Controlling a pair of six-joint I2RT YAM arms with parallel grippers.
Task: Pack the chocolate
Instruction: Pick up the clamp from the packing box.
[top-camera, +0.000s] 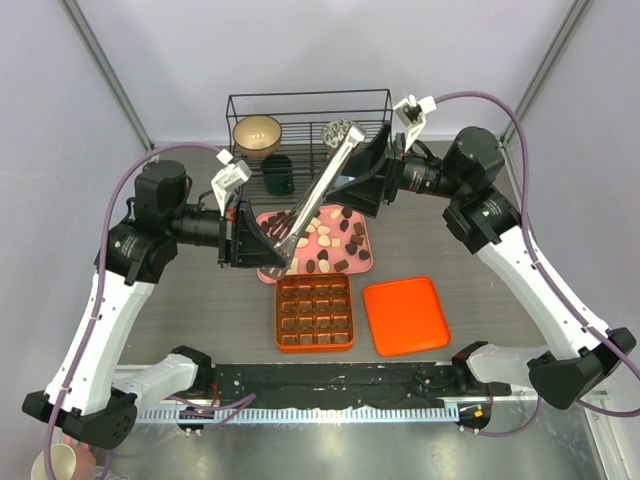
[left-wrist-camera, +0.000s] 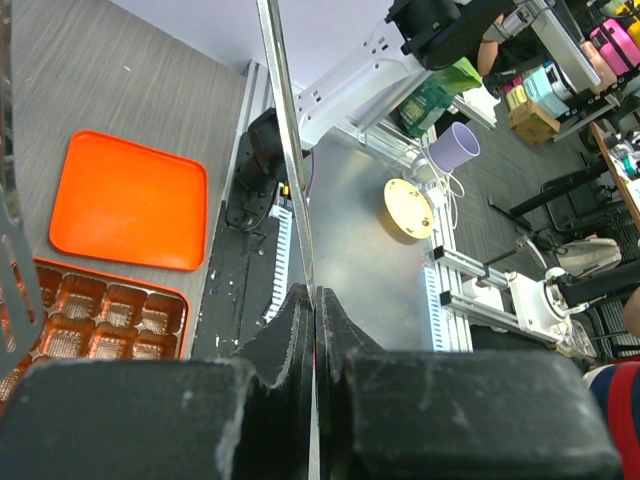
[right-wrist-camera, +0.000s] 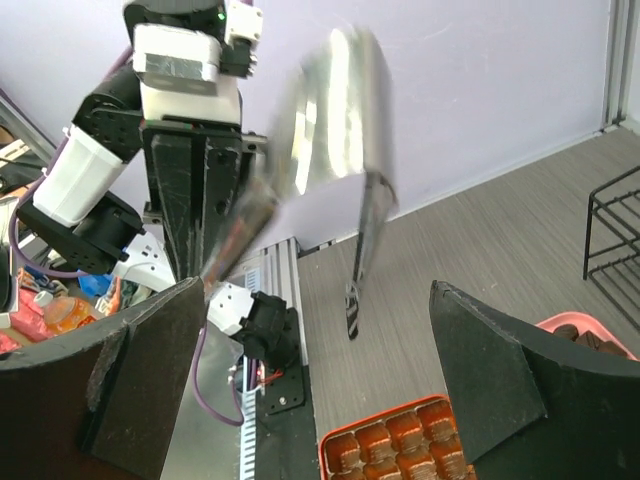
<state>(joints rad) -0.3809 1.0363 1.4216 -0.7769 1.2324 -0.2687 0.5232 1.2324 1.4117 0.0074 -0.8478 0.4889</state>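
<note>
I should next move my right gripper to the left in the top view, with its open fingers around the tongs' bent end (top-camera: 348, 143) (right-wrist-camera: 338, 115), because my left gripper leaves that end clear.
The chocolate (top-camera: 326, 240) lies as several dark, tan and cream pieces on a pink tray (top-camera: 364, 262) in mid table. Metal tongs (top-camera: 322, 185) slant above the tray. My left gripper (top-camera: 266, 246) is shut on one thin arm of the tongs (left-wrist-camera: 290, 150), with its jaws (left-wrist-camera: 316, 296) pressed flat on the strip. The tongs' other arm (right-wrist-camera: 356, 270) hangs free, and the bent end (right-wrist-camera: 335, 110) is blurred. My right gripper (top-camera: 360, 180) stands open beside the tongs' upper end, its fingers (right-wrist-camera: 140, 380) wide apart and empty.
An orange gridded box (top-camera: 314, 312) with brown-lined cells sits in front of the tray, and its orange lid (top-camera: 405, 315) lies to the right. A black wire rack (top-camera: 310, 130) at the back holds a tan bowl (top-camera: 257, 133) and a dark cup (top-camera: 278, 174).
</note>
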